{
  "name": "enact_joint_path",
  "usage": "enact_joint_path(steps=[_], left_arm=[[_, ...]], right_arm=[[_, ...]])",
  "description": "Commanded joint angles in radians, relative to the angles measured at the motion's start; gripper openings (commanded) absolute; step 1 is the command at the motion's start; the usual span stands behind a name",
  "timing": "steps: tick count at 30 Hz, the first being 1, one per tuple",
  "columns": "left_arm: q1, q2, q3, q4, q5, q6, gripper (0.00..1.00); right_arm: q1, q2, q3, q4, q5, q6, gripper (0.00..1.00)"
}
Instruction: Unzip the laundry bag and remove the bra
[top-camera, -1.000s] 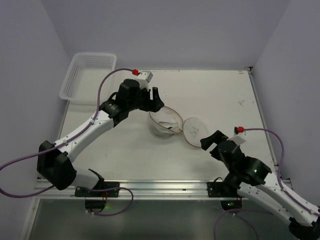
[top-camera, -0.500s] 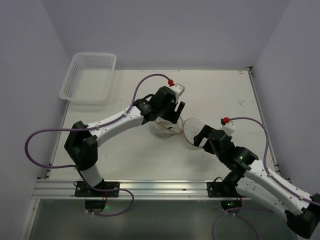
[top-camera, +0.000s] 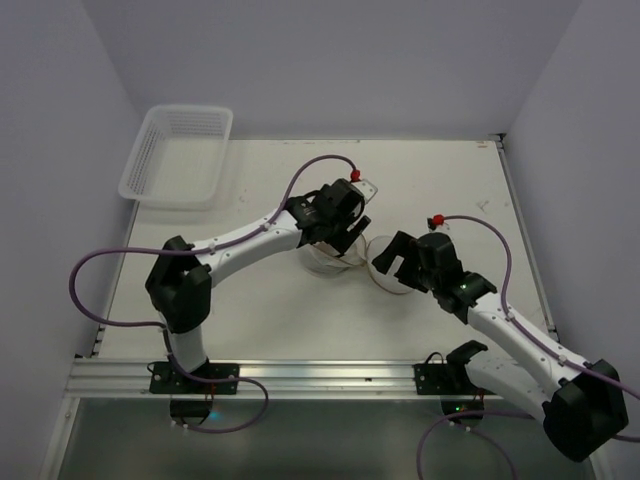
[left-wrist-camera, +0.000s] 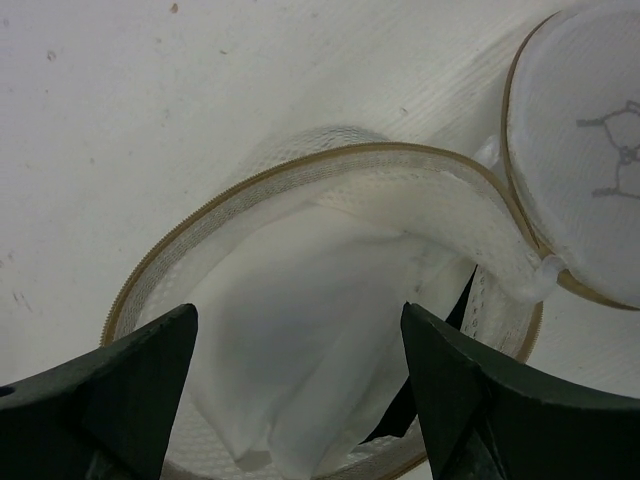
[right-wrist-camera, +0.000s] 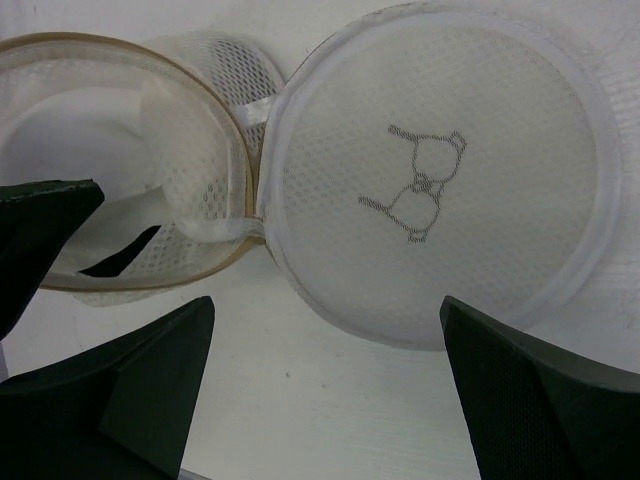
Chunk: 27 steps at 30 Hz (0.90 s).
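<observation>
The left gripper moves down through the laundry bag's tan zipper rim (left-wrist-camera: 250, 185) next and closes on the white fabric, because that fabric lies exposed between its open fingers.
The laundry bag (top-camera: 322, 260) lies unzipped at mid-table, its round lid (top-camera: 386, 268) with the black bra icon flipped out to the right. In the left wrist view the tan zipper rim (left-wrist-camera: 250, 185) rings the opening, and white fabric (left-wrist-camera: 310, 320) with a black strip (left-wrist-camera: 468, 300) lies inside. My left gripper (top-camera: 346, 230) is open and empty just above the opening (left-wrist-camera: 298, 312). My right gripper (top-camera: 392, 258) is open and empty, hovering over the near edge of the lid (right-wrist-camera: 430, 180), with its jaws astride bare table (right-wrist-camera: 325, 305).
A white lattice basket (top-camera: 180, 152) stands at the back left corner. Walls close in the table on the left, back and right. The arm bases sit on a rail (top-camera: 320, 375) at the near edge.
My left arm has swung right from beside the bag to directly above its opening. My right arm has moved forward and left to the lid. Both grippers have stayed open.
</observation>
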<state>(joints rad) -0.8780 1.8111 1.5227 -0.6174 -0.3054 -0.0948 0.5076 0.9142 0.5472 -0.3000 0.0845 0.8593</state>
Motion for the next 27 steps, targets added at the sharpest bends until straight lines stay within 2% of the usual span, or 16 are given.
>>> enact_joint_path(steps=[1,4,8,9,13,14,15,18,20,21,27], left_arm=[[-0.006,0.028,0.039,-0.044,-0.037,0.073,0.86],[-0.006,0.042,0.034,-0.044,-0.026,0.079,0.82],[-0.006,0.051,0.034,-0.041,-0.004,0.084,0.72],[-0.006,0.054,0.033,-0.039,-0.004,0.086,0.65],[-0.006,0.067,0.027,-0.036,-0.011,0.090,0.47],[-0.006,0.068,0.024,-0.039,-0.011,0.090,0.41],[-0.006,0.065,0.021,-0.038,-0.011,0.090,0.31],[-0.006,0.062,0.002,-0.035,-0.005,0.090,0.16],[-0.006,0.059,-0.018,-0.025,0.002,0.090,0.10],[-0.006,0.054,-0.024,-0.022,0.003,0.090,0.01],[-0.006,-0.004,-0.073,0.030,0.023,0.086,0.00]], right_arm=[[-0.021,0.037,0.003,0.104,-0.074,-0.023,0.96],[-0.032,0.060,0.014,0.119,-0.078,-0.037,0.96],[-0.044,0.121,0.042,0.153,-0.080,-0.049,0.96],[-0.047,0.133,0.045,0.159,-0.078,-0.052,0.96],[-0.058,0.190,0.066,0.203,-0.120,-0.054,0.95],[-0.060,0.202,0.079,0.209,-0.124,-0.052,0.95],[-0.060,0.227,0.085,0.214,-0.129,-0.052,0.94],[-0.060,0.265,0.117,0.231,-0.147,-0.049,0.93],[-0.061,0.305,0.135,0.251,-0.163,-0.048,0.92],[-0.060,0.317,0.141,0.257,-0.167,-0.049,0.92],[-0.058,0.436,0.184,0.288,-0.212,-0.048,0.90]])
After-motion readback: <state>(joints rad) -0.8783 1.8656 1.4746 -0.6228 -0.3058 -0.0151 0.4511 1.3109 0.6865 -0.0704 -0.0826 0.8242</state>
